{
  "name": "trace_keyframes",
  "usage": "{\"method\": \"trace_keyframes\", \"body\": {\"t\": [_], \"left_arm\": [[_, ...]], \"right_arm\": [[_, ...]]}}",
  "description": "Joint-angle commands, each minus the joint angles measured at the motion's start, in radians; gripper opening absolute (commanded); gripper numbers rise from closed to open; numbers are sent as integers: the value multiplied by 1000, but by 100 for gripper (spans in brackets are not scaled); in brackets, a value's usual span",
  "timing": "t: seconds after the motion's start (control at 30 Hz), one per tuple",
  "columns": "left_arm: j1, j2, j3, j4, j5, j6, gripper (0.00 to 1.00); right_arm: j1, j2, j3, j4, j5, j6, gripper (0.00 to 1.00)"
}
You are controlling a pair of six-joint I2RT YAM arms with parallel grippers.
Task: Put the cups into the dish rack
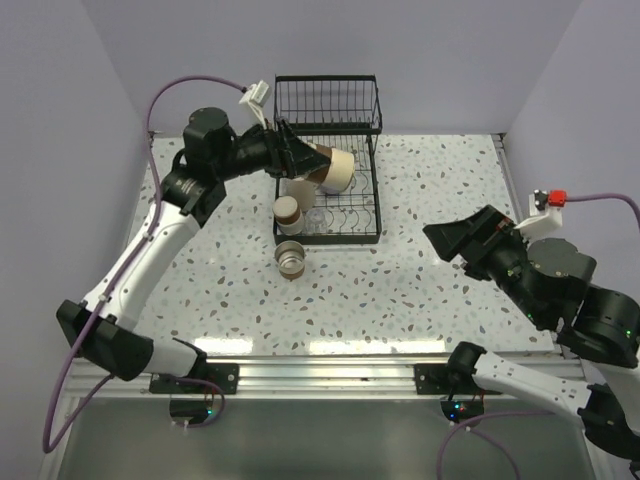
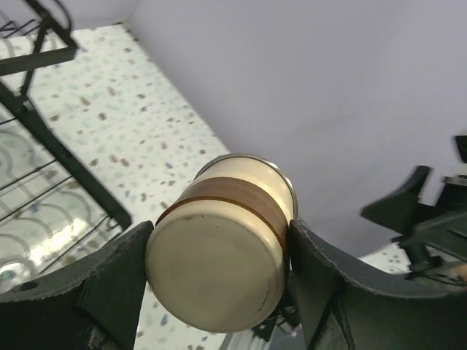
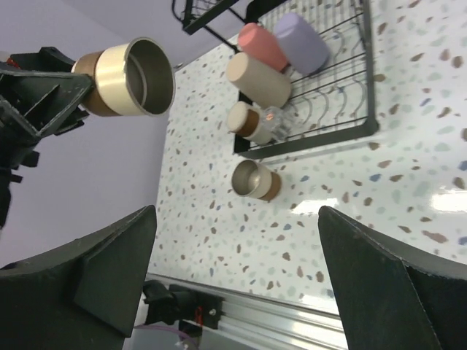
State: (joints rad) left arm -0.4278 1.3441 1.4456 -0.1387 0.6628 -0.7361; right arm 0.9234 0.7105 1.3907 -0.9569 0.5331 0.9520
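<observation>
My left gripper should tip down and lower the cup onto the empty wires of the rack, because they are below the gripper and to its right in the top view.
My left gripper (image 1: 312, 160) is shut on a brown-banded cream cup with a shiny metal inside (image 1: 335, 168). It holds the cup on its side in the air over the black wire dish rack (image 1: 328, 102). In the left wrist view the cup (image 2: 219, 255) is clamped between both fingers (image 2: 109, 284). The right wrist view shows this cup (image 3: 131, 76) and, in the rack (image 3: 368, 117), lavender (image 3: 300, 42), coral-pink (image 3: 261, 45), beige (image 3: 257, 79), brown (image 3: 244, 120) and clear (image 3: 275, 121) cups. Another brown cup (image 1: 290, 258) stands on the table in front of the rack. My right gripper (image 1: 440, 240) is open and empty.
The rack's upright basket section stands at the far side against the back wall. The speckled table (image 1: 420, 290) has lavender walls on three sides. An aluminium rail (image 1: 320, 372) runs along the near edge. The right arm (image 1: 560, 280) hovers over the table's right part.
</observation>
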Motion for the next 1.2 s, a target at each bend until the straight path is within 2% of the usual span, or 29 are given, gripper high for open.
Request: {"method": "trace_keyframes", "body": {"t": [0.0,0.23,0.37,0.67,1.17], "left_arm": [[-31,102,156,-301,-172,240,0],[-198,390,478,-530,-517,374,0],[-227,509,596,-572,-659,383,0],[-273,708,720,-579,-755,437,0],[-281,859,719,-521,-822,468,0]], "right_arm": [[0,-5,57,-195,119,-10,95],[0,-14,129,-319,149,-21,95],[0,-23,165,-374,174,-21,95],[-1,-40,208,-428,211,-64,95],[0,14,260,-425,192,-191,96]]}}
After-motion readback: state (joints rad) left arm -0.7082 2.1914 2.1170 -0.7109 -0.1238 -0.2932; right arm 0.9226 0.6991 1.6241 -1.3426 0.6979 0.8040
